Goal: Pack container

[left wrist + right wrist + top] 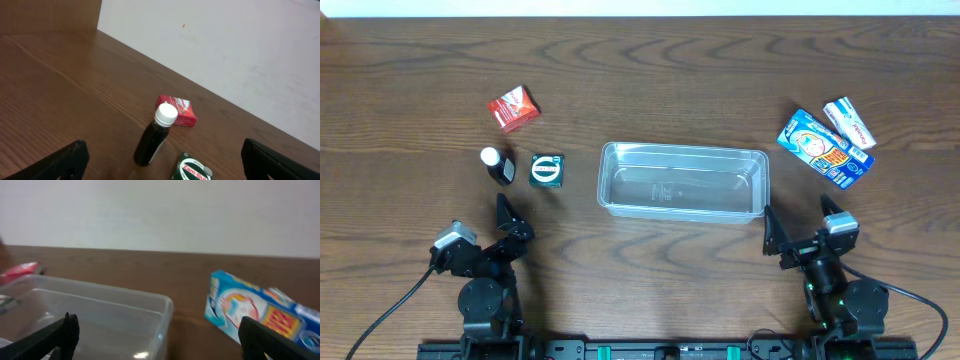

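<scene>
The blue box stands outward of my right gripper beside the container [683, 181], so I will move that gripper outward and tip it down onto the blue box's upper long edge [835, 133].
The clear plastic container [683, 181] sits empty at the table's middle; its corner shows in the right wrist view [100, 315]. My left gripper [510, 222] is open and empty, below a dark bottle with a white cap [497, 164] [155, 135] and a green Zam-Buk box [547, 169] [192, 170]. A red box [513, 108] [177, 111] lies farther back. My right gripper [800, 228] is open and empty, near the container's front right corner. A blue box [824, 148] [260, 312] and a white box [849, 122] lie at the right.
The wooden table ends at a white wall along the far edge. Cables run from both arm bases at the front edge.
</scene>
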You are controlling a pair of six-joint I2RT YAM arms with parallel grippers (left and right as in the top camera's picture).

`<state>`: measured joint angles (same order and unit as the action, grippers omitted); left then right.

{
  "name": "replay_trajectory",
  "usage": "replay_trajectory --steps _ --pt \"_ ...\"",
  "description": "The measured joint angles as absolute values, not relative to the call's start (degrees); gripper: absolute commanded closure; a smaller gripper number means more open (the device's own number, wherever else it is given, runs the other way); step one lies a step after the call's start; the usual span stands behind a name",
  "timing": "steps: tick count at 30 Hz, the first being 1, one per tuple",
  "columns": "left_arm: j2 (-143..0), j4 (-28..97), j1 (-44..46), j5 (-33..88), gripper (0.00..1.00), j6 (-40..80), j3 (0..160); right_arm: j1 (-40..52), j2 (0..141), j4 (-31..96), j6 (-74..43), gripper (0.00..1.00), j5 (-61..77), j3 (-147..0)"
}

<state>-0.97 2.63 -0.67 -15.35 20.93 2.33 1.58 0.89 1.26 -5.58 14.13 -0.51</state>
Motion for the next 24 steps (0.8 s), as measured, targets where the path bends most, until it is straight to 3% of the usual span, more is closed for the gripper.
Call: replay_trajectory --steps 8,18,24 --pt "-1.0 2.6 -0.7 -15.4 0.02 20.9 2.3 1.0 8.3 4.0 -3.4 0.01 17.1 -11.2" --pt "-1.0 2.6 -0.7 -15.4 0.02 20.9 2.3 -2.8 51.2 32.3 3.9 0.01 18.2 -60.2" --pt "-1.0 2.6 -0.7 -15.4 0.02 20.9 2.3 -5.2 69.4 46.7 6.7 0.01 15.8 -78.6"
